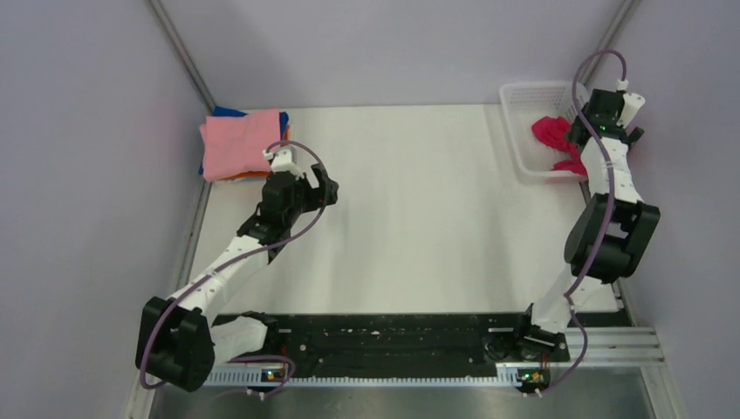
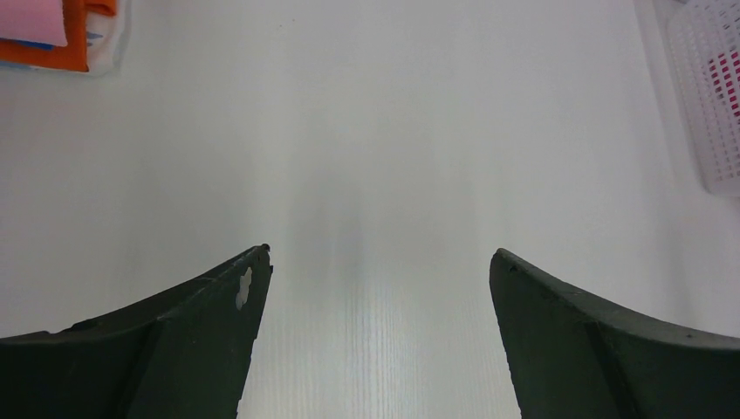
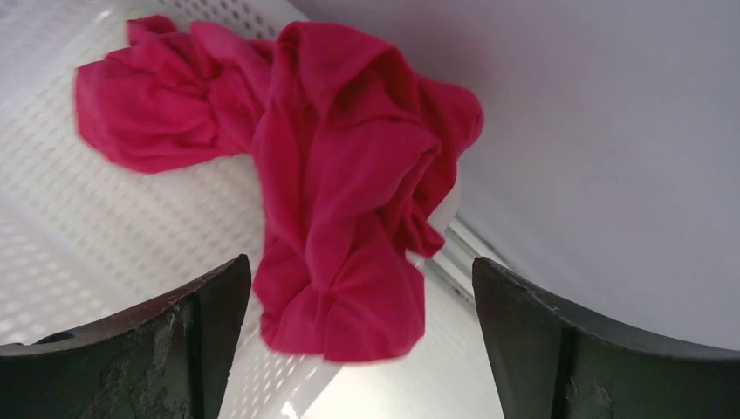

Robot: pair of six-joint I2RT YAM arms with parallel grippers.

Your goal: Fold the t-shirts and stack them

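Observation:
The robot's right gripper should go down next onto the bunched folds of the crimson-red t-shirt, because they are below it in the basket, between its open fingers.
A crumpled crimson-red t-shirt lies in the white mesh basket at the far right, one part draped over the basket's near rim. My right gripper hangs open above it, fingers either side of the draped cloth, not touching it. A stack of folded t-shirts, light pink on top over orange, blue and white, sits at the far left; its corner shows in the left wrist view. My left gripper is open and empty over the bare table, just right of the stack.
The white table lies between the two arms. The basket's mesh wall shows at the right edge of the left wrist view. Grey walls close in on both sides and the back. A black rail runs along the near edge.

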